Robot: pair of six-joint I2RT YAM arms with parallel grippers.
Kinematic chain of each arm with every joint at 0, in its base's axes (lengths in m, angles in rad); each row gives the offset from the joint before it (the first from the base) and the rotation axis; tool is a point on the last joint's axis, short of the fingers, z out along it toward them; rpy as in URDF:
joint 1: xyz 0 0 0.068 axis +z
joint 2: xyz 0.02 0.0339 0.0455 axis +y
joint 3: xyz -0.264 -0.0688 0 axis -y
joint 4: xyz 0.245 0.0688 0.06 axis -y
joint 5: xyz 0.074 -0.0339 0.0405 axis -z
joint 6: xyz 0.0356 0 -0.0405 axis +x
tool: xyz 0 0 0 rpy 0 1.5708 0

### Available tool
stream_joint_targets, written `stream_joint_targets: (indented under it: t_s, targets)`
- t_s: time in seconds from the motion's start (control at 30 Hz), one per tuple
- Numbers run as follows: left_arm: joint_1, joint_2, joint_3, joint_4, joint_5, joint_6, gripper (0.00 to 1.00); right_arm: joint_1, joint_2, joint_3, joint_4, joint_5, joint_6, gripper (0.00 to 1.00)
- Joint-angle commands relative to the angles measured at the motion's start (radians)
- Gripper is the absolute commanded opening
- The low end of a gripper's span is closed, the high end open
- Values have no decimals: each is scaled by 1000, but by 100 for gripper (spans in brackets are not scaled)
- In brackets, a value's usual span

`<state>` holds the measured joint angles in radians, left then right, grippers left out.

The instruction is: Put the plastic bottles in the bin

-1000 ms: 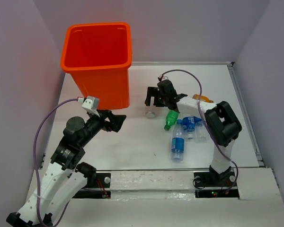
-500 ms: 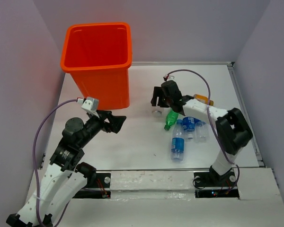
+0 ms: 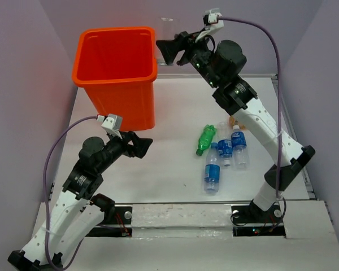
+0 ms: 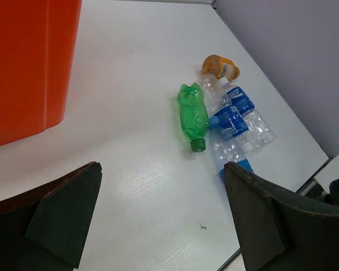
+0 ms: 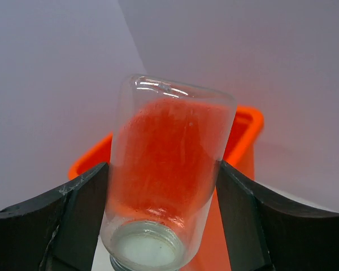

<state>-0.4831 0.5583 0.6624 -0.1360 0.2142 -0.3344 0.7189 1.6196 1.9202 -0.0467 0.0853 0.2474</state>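
Note:
Next, my left gripper goes to the right in the top view and down over the green bottle's body (image 3: 206, 137) (image 4: 192, 113), since that bottle lies nearest it.
My right gripper (image 3: 168, 49) is shut on a clear stubby bottle (image 3: 168, 35) and holds it high beside the right rim of the tall orange bin (image 3: 116, 68). In the right wrist view the bottle (image 5: 169, 169) sits between my fingers with the bin (image 5: 246, 135) behind it. On the table lie a green bottle (image 3: 204, 138), several clear bottles with blue labels (image 3: 225, 148) and an orange bottle (image 3: 232, 119), partly hidden by the arm. My left gripper (image 3: 140, 144) is open and empty, low in front of the bin. The left wrist view shows the green bottle (image 4: 193, 116) and the orange one (image 4: 220, 66).
Grey walls close in the table on three sides. A white raised strip (image 3: 175, 217) runs along the near edge between the arm bases. The bin's side (image 4: 22, 68) fills the left of the left wrist view.
My right arm has lifted the clear stubby bottle from the table beside the green bottle up and left to the bin's rim. The left arm has barely moved.

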Motion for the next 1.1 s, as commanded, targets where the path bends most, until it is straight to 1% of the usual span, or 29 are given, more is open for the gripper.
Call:
stream_joint_targets:
  t_s: [0.0, 0.03, 0.07, 0.1, 0.13, 0.17, 0.2, 0.27, 0.3, 0.37, 0.43, 0.53, 0.57, 0.63, 0.67, 0.7, 0.73, 0.77, 0.8, 0.83, 0.87, 0.9, 0.93, 0.97, 1.0, 1.03, 1.07]
  targets:
    - [-2, 17, 8, 9, 25, 8, 99, 11, 253, 356, 28, -142, -100, 50]
    - [-3, 20, 9, 9, 24, 8, 99, 20, 384, 449, 22, -148, -114, 50]
    - [-2, 22, 9, 10, 21, 8, 99, 20, 451, 541, 18, -151, -132, 51]
    - [-2, 22, 8, 9, 19, 6, 99, 20, 511, 700, 18, -151, -134, 55]
    - [-2, 26, 8, 9, 16, 6, 99, 20, 566, 761, 25, -157, -132, 59]
    - [-2, 28, 8, 9, 14, 5, 99, 20, 636, 798, 78, -176, -123, 64]
    - [-2, 31, 8, 9, 14, 5, 99, 31, 651, 792, 114, -183, -114, 74]
    - [-2, 49, 11, 10, 17, 2, 99, 45, 645, 725, 200, -205, -96, 86]
    - [-2, 55, 9, 10, 20, -2, 99, 45, 629, 696, 252, -232, -102, 95]
    - [-2, 74, 11, 12, 30, -8, 99, 70, 625, 709, 229, -217, -164, 99]
    - [-2, 84, 9, 21, 37, -20, 99, 70, 594, 711, 180, -219, -181, 100]
    - [-15, 107, 13, 36, 31, -41, 99, 70, 487, 547, 176, -194, -198, 100]
    - [-44, 126, 17, 47, 8, -57, 99, 70, 388, 410, 177, -171, -197, 100]
    - [-96, 146, 23, 64, -41, -80, 99, 70, 266, 231, 209, -142, -189, 98]
    - [-132, 173, 34, 71, -100, -101, 99, 70, 132, 24, 226, -122, -171, 96]
    - [-171, 193, 42, 78, -142, -112, 99, 70, 65, -83, 255, -86, -160, 91]
    - [-257, 213, 51, 85, -182, -120, 99, 70, -1, -184, 263, -34, -151, 84]
    - [-293, 259, 68, 88, -272, -136, 99, 70, -127, -284, 269, 5, -125, 82]
    - [-325, 282, 74, 96, -303, -141, 99, 70, -186, -472, 269, 74, -105, 81]
    - [-347, 308, 81, 116, -326, -146, 99, 70, -243, -563, 269, 106, -87, 72]
    - [-380, 360, 83, 127, -349, -150, 99, 60, -300, -648, 265, 140, -64, 65]
    - [-391, 386, 91, 130, -392, -156, 99, 60, -405, -726, 248, 212, -13, 61]
    - [-409, 446, 101, 171, -416, -158, 99, 50, -506, -869, 229, 241, 40, 59]
    - [-419, 480, 108, 188, -421, -158, 99, 50, -507, -930, 208, 278, 71, 58]
    - [-428, 511, 115, 205, -421, -158, 99, 50, -600, -988, 180, 307, 97, 56]
    - [-436, 544, 126, 241, -423, -149, 99, 50, -647, -1039, 126, 348, 122, 52]
    - [-448, 611, 150, 256, -427, -143, 99, 50, -690, -1126, 93, 367, 174, 52]
